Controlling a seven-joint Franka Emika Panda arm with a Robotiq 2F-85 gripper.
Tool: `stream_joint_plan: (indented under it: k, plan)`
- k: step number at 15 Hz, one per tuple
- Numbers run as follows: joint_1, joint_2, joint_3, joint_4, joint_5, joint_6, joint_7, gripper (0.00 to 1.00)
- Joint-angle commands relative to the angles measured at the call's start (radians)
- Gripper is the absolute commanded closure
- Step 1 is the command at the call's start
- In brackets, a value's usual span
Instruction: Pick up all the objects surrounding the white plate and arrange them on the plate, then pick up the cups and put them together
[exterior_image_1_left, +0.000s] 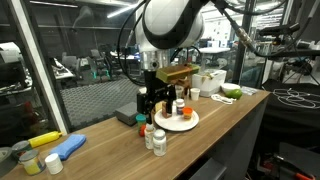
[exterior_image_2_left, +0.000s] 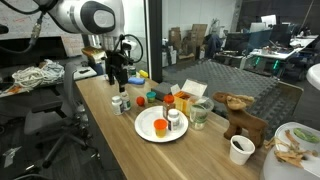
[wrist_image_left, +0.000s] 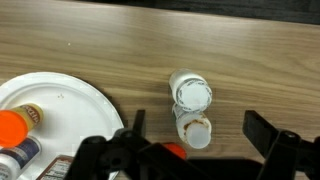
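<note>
The gripper should next move down over the white-capped bottle farther from the table edge.
The white plate (wrist_image_left: 70, 105) lies on the wooden table and also shows in both exterior views (exterior_image_1_left: 183, 124) (exterior_image_2_left: 150, 130). It carries an orange-capped jar (wrist_image_left: 12, 125) and a white-capped bottle (exterior_image_2_left: 173, 120). Beside the plate stand two small white-capped bottles (wrist_image_left: 190, 92) (wrist_image_left: 193, 128), close together; they also show as bottles (exterior_image_2_left: 120, 103) in an exterior view. My gripper (wrist_image_left: 197, 122) hangs open right above them, one finger on each side, holding nothing. A white paper cup (exterior_image_2_left: 240, 149) and a clear cup (exterior_image_2_left: 200, 113) stand beyond the plate.
An orange carton (exterior_image_2_left: 185, 100) and a plush moose toy (exterior_image_2_left: 240, 117) stand behind the plate. A white dish (exterior_image_2_left: 295, 145) sits at the table's end. Blue and yellow items (exterior_image_1_left: 55, 148) lie at the opposite end. The table edge (exterior_image_1_left: 200, 155) runs close to the bottles.
</note>
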Motion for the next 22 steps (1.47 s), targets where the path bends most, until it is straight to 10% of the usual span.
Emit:
stream_joint_plan:
  k: [1, 15, 22]
  plan:
    - [0.006, 0.000, -0.006, 0.002, 0.003, -0.003, -0.003, 0.00]
    - [0.014, 0.145, -0.015, 0.137, -0.019, 0.056, -0.033, 0.00]
    - [0.015, 0.168, -0.014, 0.150, -0.009, 0.055, -0.047, 0.65]
